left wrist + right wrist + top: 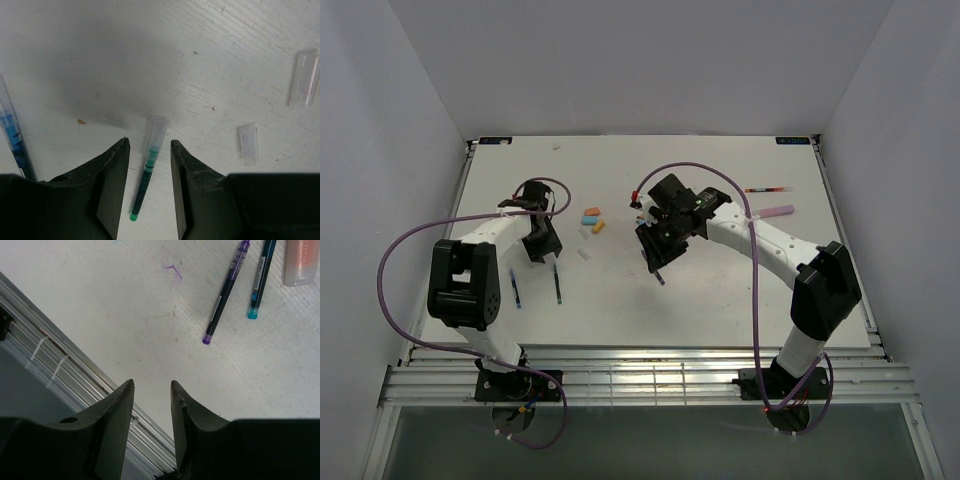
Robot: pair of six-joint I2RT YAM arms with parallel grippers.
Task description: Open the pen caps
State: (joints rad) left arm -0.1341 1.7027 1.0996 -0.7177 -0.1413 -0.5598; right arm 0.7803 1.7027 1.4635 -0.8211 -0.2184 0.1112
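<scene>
The green pen's clear pen cap (554, 259) (157, 134) is below my left gripper, in line between its open fingers. I will lower the fingers around it and close them.
My left gripper (149, 143) is open and hangs over a thin green pen (144, 175) lying on the table. The pen's clear pen cap (156, 131) points out past the fingertips, and neither finger touches it. In the top view this gripper (546, 250) sits just above that pen (557, 283). A blue pen (12, 140) lies to the left. My right gripper (151, 384) is open with nothing between its fingers, raised over bare table near the front edge; in the top view it (656, 256) is beside a purple pen (660, 276).
Two loose clear caps (248, 144) (304, 77) lie right of the green pen. Ahead of the right gripper lie a purple pen (226, 290), a teal-tipped pen (260, 277) and an orange highlighter (301, 262). Chunky orange, blue and yellow pieces (593, 218) sit mid-table. Metal rails (55, 365) line the near edge.
</scene>
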